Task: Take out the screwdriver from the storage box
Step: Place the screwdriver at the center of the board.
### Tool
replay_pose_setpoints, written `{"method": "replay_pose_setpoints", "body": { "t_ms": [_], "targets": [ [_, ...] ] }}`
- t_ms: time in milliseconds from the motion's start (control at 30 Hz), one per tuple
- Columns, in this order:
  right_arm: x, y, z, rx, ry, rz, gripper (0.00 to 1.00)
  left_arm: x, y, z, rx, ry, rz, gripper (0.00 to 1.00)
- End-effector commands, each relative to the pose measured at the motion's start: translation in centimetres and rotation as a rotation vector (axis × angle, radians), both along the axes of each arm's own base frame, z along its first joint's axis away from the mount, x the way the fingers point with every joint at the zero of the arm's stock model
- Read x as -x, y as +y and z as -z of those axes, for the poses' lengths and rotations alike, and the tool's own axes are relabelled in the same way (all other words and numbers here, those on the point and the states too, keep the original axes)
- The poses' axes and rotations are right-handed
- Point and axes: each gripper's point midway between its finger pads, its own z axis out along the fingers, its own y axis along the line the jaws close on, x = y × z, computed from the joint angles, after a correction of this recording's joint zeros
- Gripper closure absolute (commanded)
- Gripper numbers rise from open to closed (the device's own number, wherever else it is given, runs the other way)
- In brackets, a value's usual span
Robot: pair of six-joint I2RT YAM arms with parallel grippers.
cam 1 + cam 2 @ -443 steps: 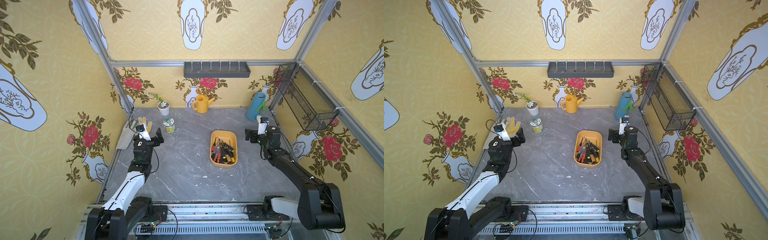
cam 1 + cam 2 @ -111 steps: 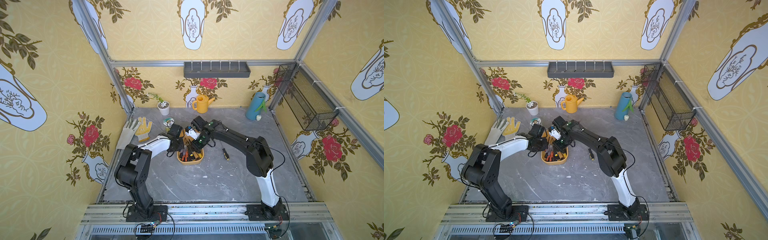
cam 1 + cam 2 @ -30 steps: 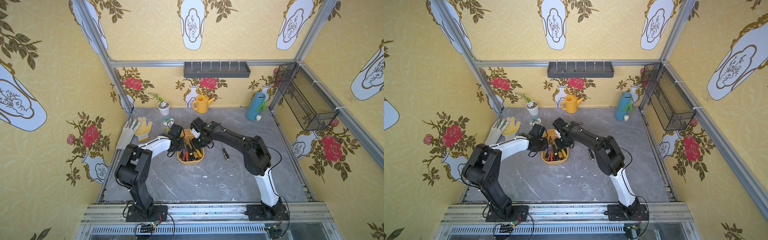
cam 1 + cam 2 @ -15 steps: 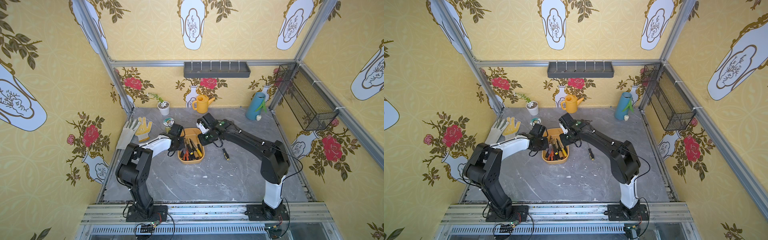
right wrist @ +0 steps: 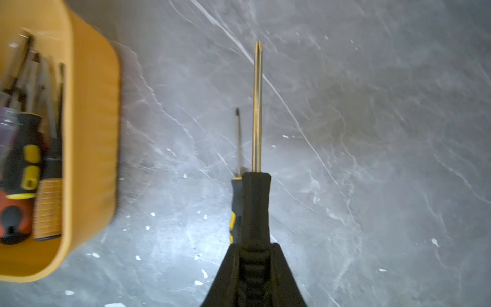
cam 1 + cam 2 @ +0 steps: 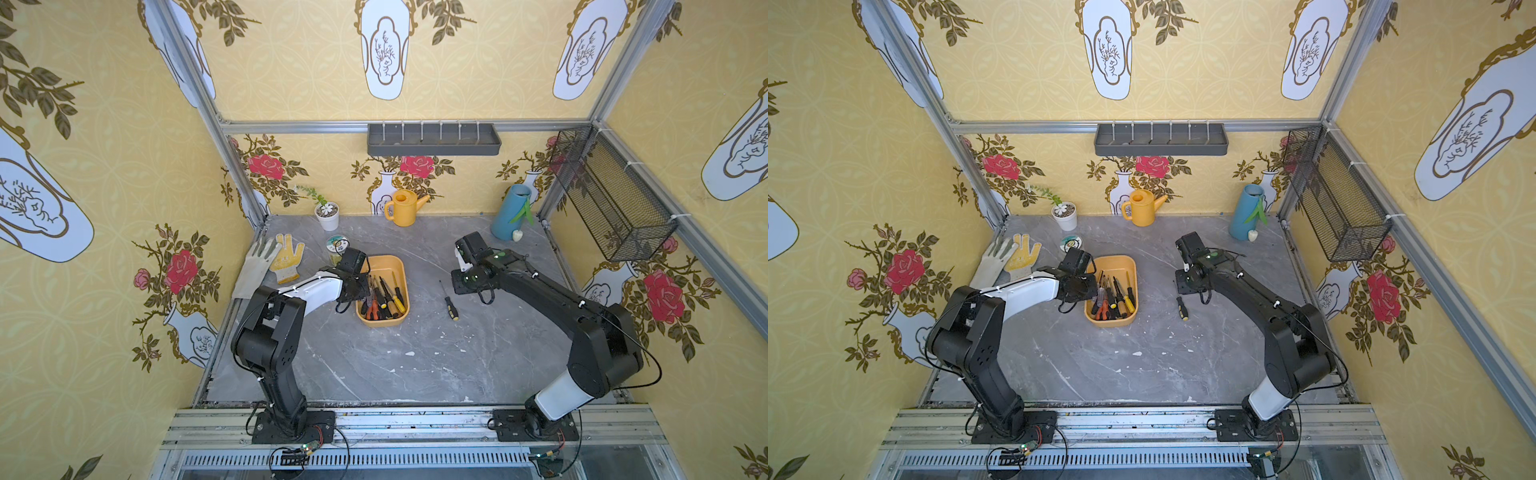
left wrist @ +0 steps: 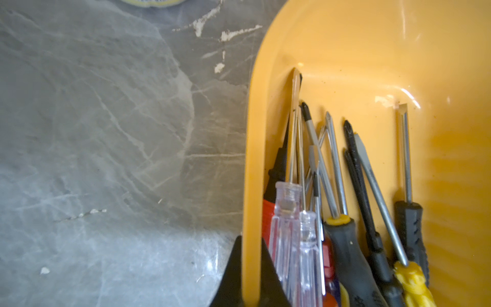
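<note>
The black handle comes down with my right gripper to the tabletop (image 6: 467, 305) (image 5: 281, 205) beside the black-and-yellow screwdriver next, a clear spot below my gripper, and is released there.
The yellow-orange storage box (image 6: 384, 266) (image 6: 1117, 266) sits mid-table with several screwdrivers (image 7: 345, 239) inside. My left gripper (image 6: 361, 290) (image 6: 1090, 287) (image 7: 251, 239) is shut on the box's left rim (image 7: 251, 159). My right gripper (image 6: 459, 284) (image 6: 1183, 286) (image 5: 255, 245) hangs over the table to the right of the box (image 5: 93, 119). It is shut on the black handle of a screwdriver (image 5: 256, 199) with its shaft pointing out ahead. Just below it, another black-and-yellow screwdriver (image 6: 449, 301) (image 6: 1181, 307) (image 5: 236, 207) lies on the table.
Work gloves (image 6: 274, 259) and a small round tin (image 6: 336, 245) lie left of the box. A potted plant (image 6: 328, 216), a yellow watering can (image 6: 403, 210) and a blue vase (image 6: 509, 216) line the back wall. A grey wall tray (image 6: 432, 141) and a black mesh basket (image 6: 611, 195) hang above.
My right arm has swung rightward from over the box to above the table beside it, carrying the black-handled screwdriver. The left gripper stays on the box rim.
</note>
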Motion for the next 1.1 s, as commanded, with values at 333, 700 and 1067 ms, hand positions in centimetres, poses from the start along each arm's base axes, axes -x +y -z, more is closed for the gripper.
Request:
{"method": "replay_pose_setpoints", "body": {
  "t_ms": [333,700,1067],
  "targets": [
    [-0.2,-1.0,6.8,-0.019,0.103,0.024,1.0,2.7,0.7,2.4,-0.022,0.128,-0.007,1.0],
    [0.9,-1.2,10.6,0.015,0.225,0.023,1.0,2.8,0.7,2.6,-0.022,0.136,-0.01,1.0],
    [2.0,-2.0,11.6,0.058,0.289,0.06,0.53,2.8,0.7,2.5,-0.021,0.136,-0.009,1.0]
  ]
}}
